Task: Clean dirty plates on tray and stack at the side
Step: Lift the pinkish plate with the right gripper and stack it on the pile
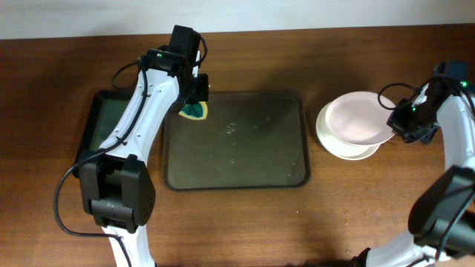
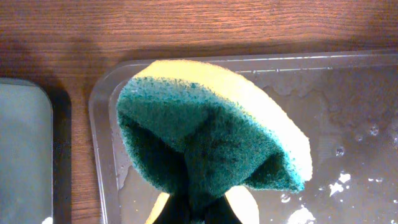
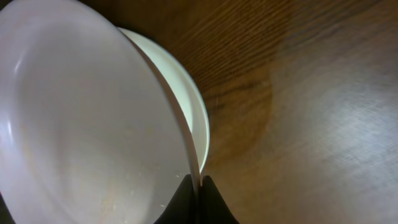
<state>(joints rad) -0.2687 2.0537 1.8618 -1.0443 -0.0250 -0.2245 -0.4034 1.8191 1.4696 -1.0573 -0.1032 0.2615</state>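
My left gripper goes left in the overhead view to the smaller black tray (image 1: 110, 119) next, moves down and releases the sponge (image 1: 194, 111), since the brown tray is empty.
The dark brown tray (image 1: 236, 172) lies mid-table, wet and with no plates on it; its corner shows in the left wrist view (image 2: 102, 124). My left gripper (image 1: 194, 104) is shut on a green-yellow sponge (image 1: 194, 111) (image 2: 211, 143) over the tray's far left corner. My right gripper (image 1: 401, 122) (image 3: 198, 193) is shut on the rim of a white plate (image 1: 360, 119) (image 3: 87, 124). It holds the plate tilted over another white plate (image 1: 338, 142) (image 3: 196, 118) right of the tray.
A smaller black tray (image 1: 104, 122) (image 2: 25, 155) lies left of the brown tray, partly under my left arm. The wooden table runs on all sides, and a wall edge runs along the back.
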